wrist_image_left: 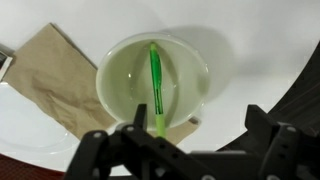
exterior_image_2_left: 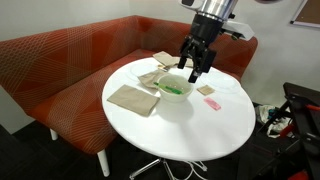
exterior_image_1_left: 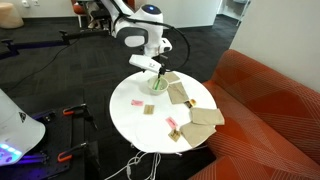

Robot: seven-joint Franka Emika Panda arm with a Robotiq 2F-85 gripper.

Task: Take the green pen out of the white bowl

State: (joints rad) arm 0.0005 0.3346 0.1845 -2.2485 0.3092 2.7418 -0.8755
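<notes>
Next I will lower my gripper and shift it left in the wrist view to straddle the green pen's near end [exterior_image_2_left: 178,91] [wrist_image_left: 160,126], which lies below it, off-centre toward one finger.
The white bowl [wrist_image_left: 115,90] sits on the round white table in the wrist view. The green pen [wrist_image_left: 155,80] lies across the bowl, and its near end sticks out over the rim toward my left finger. My gripper [wrist_image_left: 197,112] is open and hovers just above the bowl's near edge, holding nothing. In both exterior views the gripper [exterior_image_1_left: 157,72] [exterior_image_2_left: 192,68] hangs right above the bowl [exterior_image_1_left: 158,88] [exterior_image_2_left: 185,94]. The pen shows as a green streak [exterior_image_2_left: 173,88] inside the bowl.
Tan paper squares [exterior_image_2_left: 133,98] [exterior_image_1_left: 206,116] [wrist_image_left: 50,80] lie beside the bowl. Small pink pieces [exterior_image_2_left: 213,103] [exterior_image_1_left: 137,102] lie on the table [exterior_image_2_left: 190,130]. A red sofa [exterior_image_2_left: 70,60] curves round the table. Other equipment stands on the floor [exterior_image_1_left: 20,125].
</notes>
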